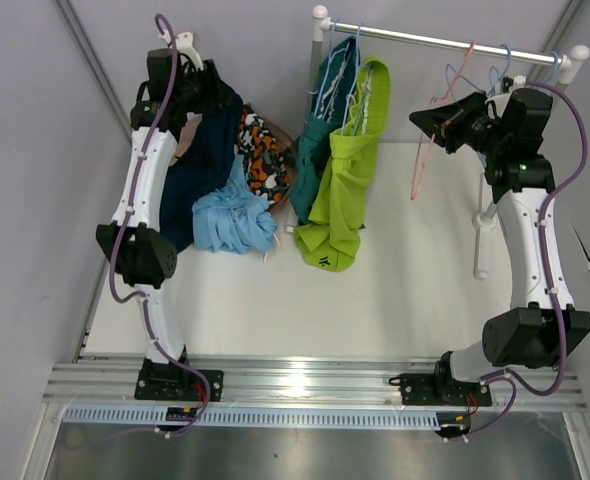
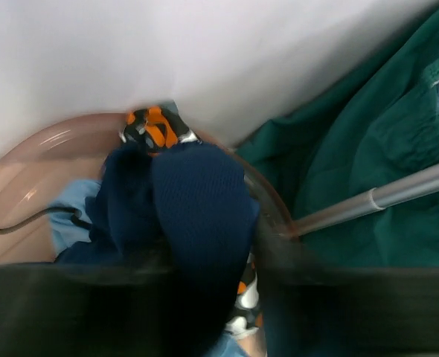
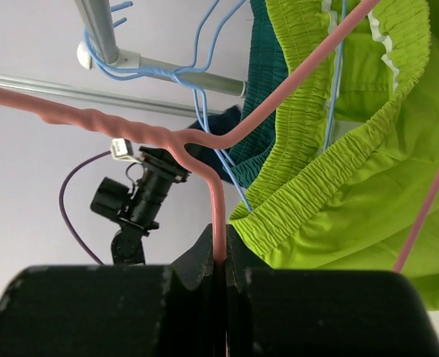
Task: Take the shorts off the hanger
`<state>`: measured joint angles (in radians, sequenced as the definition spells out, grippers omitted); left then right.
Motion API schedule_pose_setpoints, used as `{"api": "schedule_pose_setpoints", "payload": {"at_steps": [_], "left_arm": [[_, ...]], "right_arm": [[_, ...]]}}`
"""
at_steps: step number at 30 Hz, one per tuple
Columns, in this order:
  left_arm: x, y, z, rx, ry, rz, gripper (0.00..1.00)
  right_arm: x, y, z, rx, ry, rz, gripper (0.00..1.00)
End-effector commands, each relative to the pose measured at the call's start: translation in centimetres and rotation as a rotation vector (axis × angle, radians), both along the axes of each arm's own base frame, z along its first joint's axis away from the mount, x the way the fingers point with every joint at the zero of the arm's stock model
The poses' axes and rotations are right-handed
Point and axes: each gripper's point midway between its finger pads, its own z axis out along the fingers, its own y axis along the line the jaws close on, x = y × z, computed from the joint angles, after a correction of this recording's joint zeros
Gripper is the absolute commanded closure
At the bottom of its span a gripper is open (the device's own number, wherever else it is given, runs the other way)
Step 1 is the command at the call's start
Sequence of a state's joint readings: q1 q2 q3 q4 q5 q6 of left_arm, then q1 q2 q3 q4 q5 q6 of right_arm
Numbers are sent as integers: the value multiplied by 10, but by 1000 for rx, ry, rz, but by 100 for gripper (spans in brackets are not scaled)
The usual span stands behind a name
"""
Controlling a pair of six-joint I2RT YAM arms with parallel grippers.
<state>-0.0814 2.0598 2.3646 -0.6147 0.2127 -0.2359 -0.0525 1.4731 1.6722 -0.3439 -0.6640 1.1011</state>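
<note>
The robot's right gripper will next move outward, then lower the top of the pink hanger onto the bar, since that hanger is empty.
Navy shorts [image 1: 203, 150] lie heaped at the far left with the blotch-patterned shorts [image 1: 263, 152] and the light blue shorts [image 1: 233, 216]. My left gripper [image 1: 188, 72] hovers over the heap. In its wrist view the blurred fingers stand apart, open, with navy shorts [image 2: 199, 201] bulging between them. Teal shorts [image 1: 320, 140] and lime green shorts [image 1: 343, 185] hang on blue hangers from the rail [image 1: 445, 40]. My right gripper [image 3: 221, 256] is shut on one shoulder of an empty pink hanger [image 3: 204, 160], off the rail at the right [image 1: 425, 150].
A pinkish translucent rim [image 2: 26, 160] curves around the heap of shorts. Empty blue hangers [image 1: 503, 62] hang at the rail's right end. The rack's white post [image 1: 485, 225] stands by my right arm. A wall closes the left side.
</note>
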Motion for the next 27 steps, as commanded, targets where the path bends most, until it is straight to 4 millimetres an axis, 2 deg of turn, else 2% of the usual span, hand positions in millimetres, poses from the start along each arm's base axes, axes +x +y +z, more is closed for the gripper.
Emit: {"api": "schedule_pose_setpoints", "payload": {"at_steps": [1, 2, 3, 5, 8, 11, 12, 14, 15, 18, 22, 24, 27], "left_arm": [[5, -6, -4, -54, -4, -2, 25], [5, -5, -11, -55, 17, 10, 3], [6, -5, -15, -64, 32, 13, 1], [2, -7, -19, -66, 53, 9, 1], [-10, -11, -10, -61, 39, -4, 1], [-29, -16, 20, -55, -43, -17, 1], [-33, -18, 3, -54, -10, -23, 1], [-48, -22, 26, -60, -65, -41, 1], [-51, -24, 21, -58, -59, -45, 1], [-62, -27, 25, -65, -58, -54, 1], [-77, -32, 26, -61, -71, -66, 1], [-84, -35, 33, -61, -87, -72, 1], [-90, -38, 32, -74, -76, -85, 1]], "right_arm": [[-4, 9, 26, -6, -103, 41, 100], [-2, 10, 27, -6, -104, 44, 100], [-1, 11, 28, -6, -106, 44, 100], [2, 11, 29, -6, -109, 44, 100], [9, 9, 32, -8, -114, 38, 100], [16, 7, 41, -3, -130, 36, 100], [17, 6, 45, -3, -140, 30, 100], [21, 4, 53, 4, -155, 21, 100], [22, 3, 56, 8, -163, 20, 100], [31, 1, 57, 23, -163, 17, 100], [43, -5, 48, 23, -142, 0, 100], [50, -7, 36, 19, -118, -9, 100], [56, -10, 13, 8, -78, -25, 100]]}}
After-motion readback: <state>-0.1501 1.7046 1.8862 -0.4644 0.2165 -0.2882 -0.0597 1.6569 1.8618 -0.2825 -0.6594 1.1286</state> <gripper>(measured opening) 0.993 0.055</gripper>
